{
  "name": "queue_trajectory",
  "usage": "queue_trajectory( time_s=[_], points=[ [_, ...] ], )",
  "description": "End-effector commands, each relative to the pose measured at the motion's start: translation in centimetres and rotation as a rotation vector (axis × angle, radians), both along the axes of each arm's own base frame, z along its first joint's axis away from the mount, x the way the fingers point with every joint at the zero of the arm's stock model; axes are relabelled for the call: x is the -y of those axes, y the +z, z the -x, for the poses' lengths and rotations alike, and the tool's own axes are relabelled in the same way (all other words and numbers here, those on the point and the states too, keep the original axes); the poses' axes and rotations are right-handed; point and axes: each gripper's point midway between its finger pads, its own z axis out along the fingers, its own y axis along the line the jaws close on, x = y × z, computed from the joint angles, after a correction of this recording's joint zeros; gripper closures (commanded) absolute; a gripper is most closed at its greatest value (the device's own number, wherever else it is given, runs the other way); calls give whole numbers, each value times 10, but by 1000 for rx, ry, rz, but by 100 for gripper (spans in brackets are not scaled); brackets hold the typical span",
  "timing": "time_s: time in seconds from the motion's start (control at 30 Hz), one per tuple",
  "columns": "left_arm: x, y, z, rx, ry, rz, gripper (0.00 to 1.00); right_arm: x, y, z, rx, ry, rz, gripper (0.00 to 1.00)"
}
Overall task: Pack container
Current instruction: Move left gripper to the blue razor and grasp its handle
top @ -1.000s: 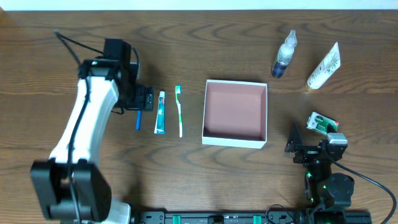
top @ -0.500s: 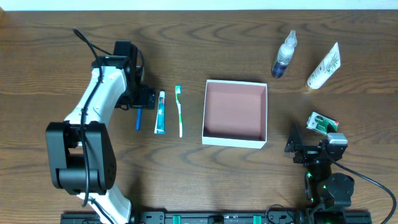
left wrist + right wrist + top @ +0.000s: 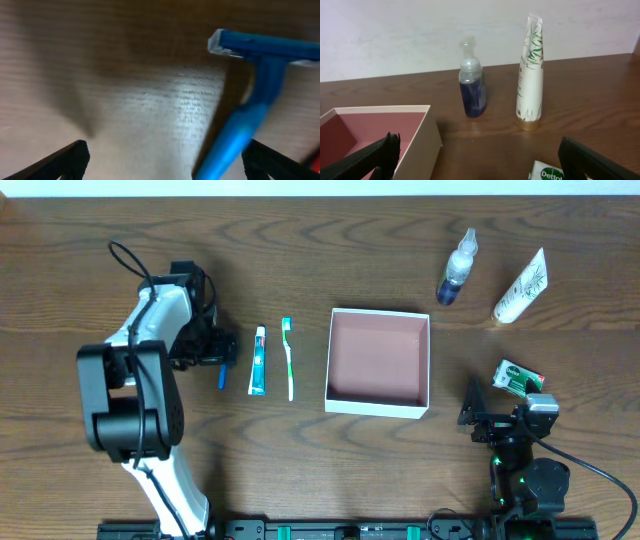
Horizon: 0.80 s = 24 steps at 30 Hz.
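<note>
The left gripper will next stay low above the tabletop and close its fingers around the razor's blue handle [image 3: 222, 376] [image 3: 233, 135], because that handle is already between the two open fingers.
The container [image 3: 378, 402] is a shallow square white box with a pinkish-brown inside, at the table's middle; its corner also shows in the right wrist view [image 3: 422, 131]. A blue razor [image 3: 222, 376] lies left of a toothpaste tube [image 3: 258, 360] and a green toothbrush [image 3: 289, 358]. My left gripper [image 3: 221, 352] is open, low over the razor. In the left wrist view the razor [image 3: 250, 100] lies between the fingers [image 3: 165, 160], close to the right one. My right gripper [image 3: 478, 408] is open and empty at the front right [image 3: 480, 160].
A blue spray bottle [image 3: 456, 268] [image 3: 472, 90] and a white tube [image 3: 520, 287] [image 3: 530, 75] stand at the back right. A small green-and-white packet [image 3: 518, 377] [image 3: 546, 173] lies just beyond my right gripper.
The left arm has folded in to the left and its gripper has come down and slightly left, over the razor. The right arm and the toiletries have not moved.
</note>
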Motion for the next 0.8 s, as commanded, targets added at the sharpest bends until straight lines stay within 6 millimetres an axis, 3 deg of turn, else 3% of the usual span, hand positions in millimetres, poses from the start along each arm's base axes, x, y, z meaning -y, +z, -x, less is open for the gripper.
queue_trajectory(
  time_s=[0.0,0.3,0.4,0.5,0.57,0.67,0.77],
  points=[
    [0,-5,1,-10,-4,-1,2,1,0,0,0,-2,10,1],
    [0,-6,-4,9,-4,-2,1,1,0,0,0,-2,10,1],
    [4,-6,-4,10,-2,22,8,1,0,0,0,-2,10,1],
    [11,-6,-5,14,3,62,35,1,0,0,0,-2,10,1],
    [12,-6,-6,16,3,65,41,1,0,0,0,-2,10,1],
    [12,-6,-6,16,3,65,59,1,0,0,0,-2,10,1],
    [12,-6,-6,16,4,65,63,1,0,0,0,-2,10,1]
  ],
)
